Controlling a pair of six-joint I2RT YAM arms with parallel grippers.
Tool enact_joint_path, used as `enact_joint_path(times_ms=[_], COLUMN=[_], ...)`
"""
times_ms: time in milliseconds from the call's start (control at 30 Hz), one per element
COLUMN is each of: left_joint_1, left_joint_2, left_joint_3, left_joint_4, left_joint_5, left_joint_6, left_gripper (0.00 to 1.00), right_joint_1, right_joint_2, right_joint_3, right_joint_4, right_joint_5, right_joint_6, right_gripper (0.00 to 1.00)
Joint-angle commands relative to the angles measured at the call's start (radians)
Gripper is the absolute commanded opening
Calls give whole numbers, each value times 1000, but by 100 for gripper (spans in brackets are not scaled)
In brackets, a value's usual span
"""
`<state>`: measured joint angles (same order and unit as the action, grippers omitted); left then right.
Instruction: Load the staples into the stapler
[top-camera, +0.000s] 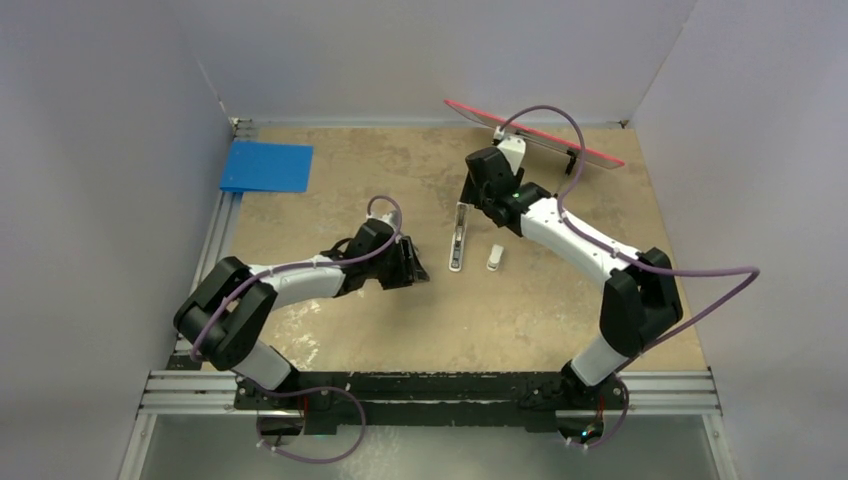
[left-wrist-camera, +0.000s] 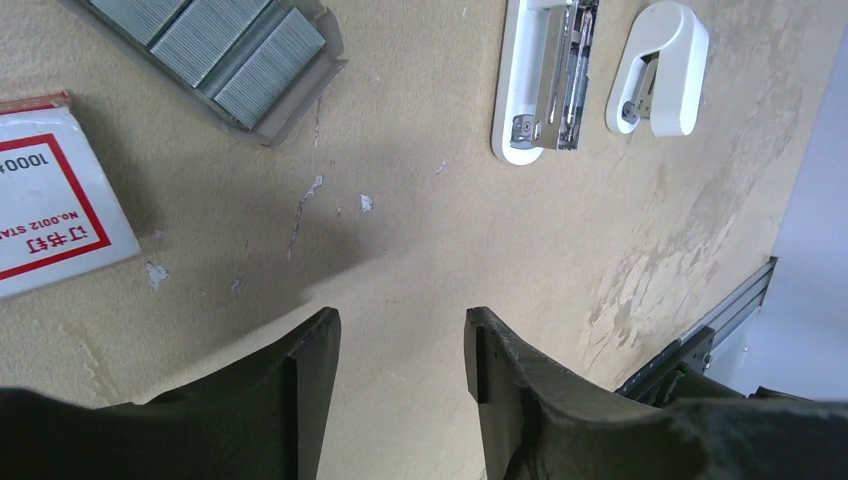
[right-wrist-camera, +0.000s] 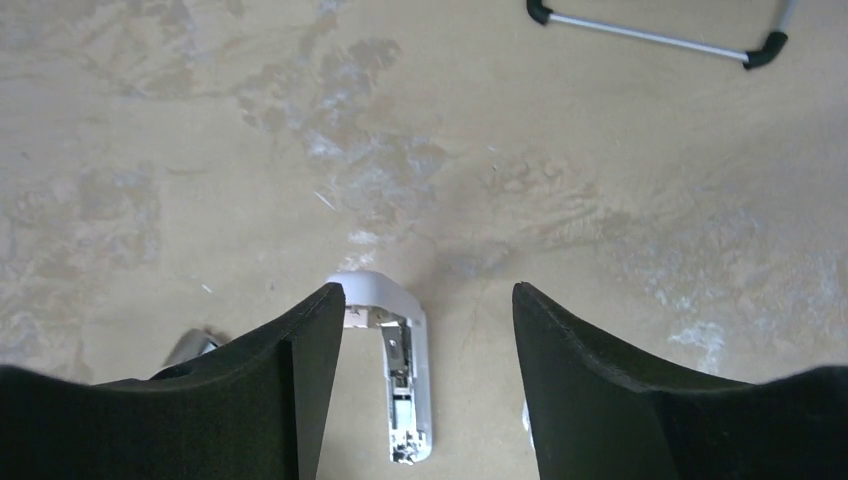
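My right gripper shifts to the left in the top view and lowers onto the stapler's white top end next, now off-center beside one finger of the gripper.
The stapler (top-camera: 457, 237) is a slim white bar lying on the table with its metal channel exposed (left-wrist-camera: 545, 80). The staples (left-wrist-camera: 230, 45) sit as grey strips in a grey cardboard tray, beside their red-and-white box (left-wrist-camera: 50, 200). My left gripper (left-wrist-camera: 400, 330) hovers open over bare table, just below these things in its own view and left of the stapler (top-camera: 410, 262). My right gripper (right-wrist-camera: 428, 300) is open above the stapler's far end (right-wrist-camera: 400, 370), with nothing between its fingers. In the top view the staples are hidden by the left gripper.
A short white piece (top-camera: 494, 258) lies just right of the stapler (left-wrist-camera: 660, 65). A red board (top-camera: 530, 130) on a metal stand (right-wrist-camera: 650, 35) leans at the back right. A blue sheet (top-camera: 267, 166) lies at the back left.
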<state>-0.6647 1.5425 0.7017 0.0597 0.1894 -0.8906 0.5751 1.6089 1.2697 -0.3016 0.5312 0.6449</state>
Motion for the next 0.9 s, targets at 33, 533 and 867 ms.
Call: enact_joint_path(times_ms=[33, 533, 867], left_joint_1=[7, 13, 21], left_joint_2=[-26, 59, 119], left_joint_3=[-5, 34, 76], left_joint_4=[28, 58, 90], left_joint_5=[-8, 116, 203], left_joint_6=[-15, 10, 6], left_gripper=[50, 47, 46], right_joint_1=[2, 26, 39], right_joint_2=[43, 191, 211], right_joint_3=[89, 137, 143], right_joint_4=[30, 35, 9], right_joint_5=[-2, -81, -74], right_joint_6=[-49, -74, -69], right_gripper=[67, 61, 34])
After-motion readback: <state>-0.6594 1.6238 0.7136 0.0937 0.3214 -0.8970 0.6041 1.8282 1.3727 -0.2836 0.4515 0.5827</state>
